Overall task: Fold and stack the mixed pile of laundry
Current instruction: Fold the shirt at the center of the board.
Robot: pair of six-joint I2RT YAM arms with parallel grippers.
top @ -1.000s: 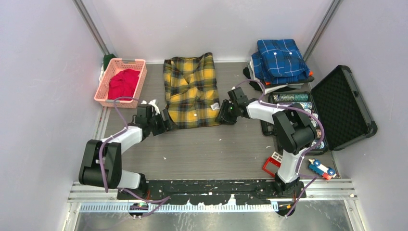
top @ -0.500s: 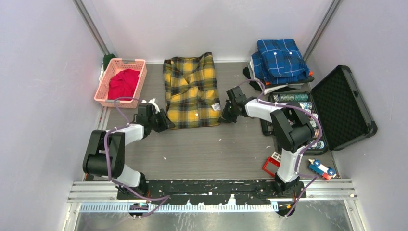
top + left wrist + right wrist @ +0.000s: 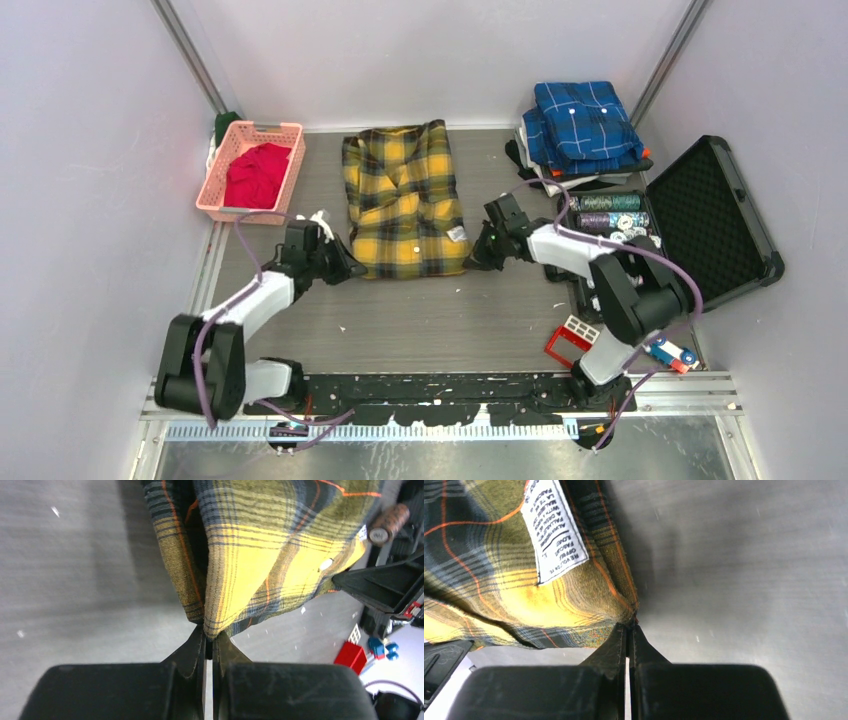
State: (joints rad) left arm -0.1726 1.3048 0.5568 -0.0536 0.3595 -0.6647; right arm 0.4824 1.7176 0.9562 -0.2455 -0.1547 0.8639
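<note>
The shirt still lies full length. The pinched hem goes up and outward over the shirt to the collar end [image 3: 432, 138] next, where my right gripper releases it.
The yellow-and-black plaid shirt [image 3: 404, 200] lies in the middle of the table, folded into a long rectangle, collar end far, its near edge lifted a little by the grippers. My left gripper [image 3: 345, 268] is shut on its near left corner [image 3: 207, 622]. At the near right corner [image 3: 626, 617], beside a white care label [image 3: 553, 527], my right gripper [image 3: 472, 260] is pinched shut on the hem. The red T-shirt [image 3: 256, 172] lies bunched in the pink basket [image 3: 213, 195] at the far left.
A folded blue plaid shirt [image 3: 585, 122] tops a stack at the far right. An open black case [image 3: 712, 222] with rolls inside stands at the right. A small red block [image 3: 566, 340] and a blue toy [image 3: 668, 350] lie near the right arm's base.
Both grippers have closed on the plaid shirt's near corners. The shirt has shifted slightly to the right and toward the arms, its near edge pulled straighter.
</note>
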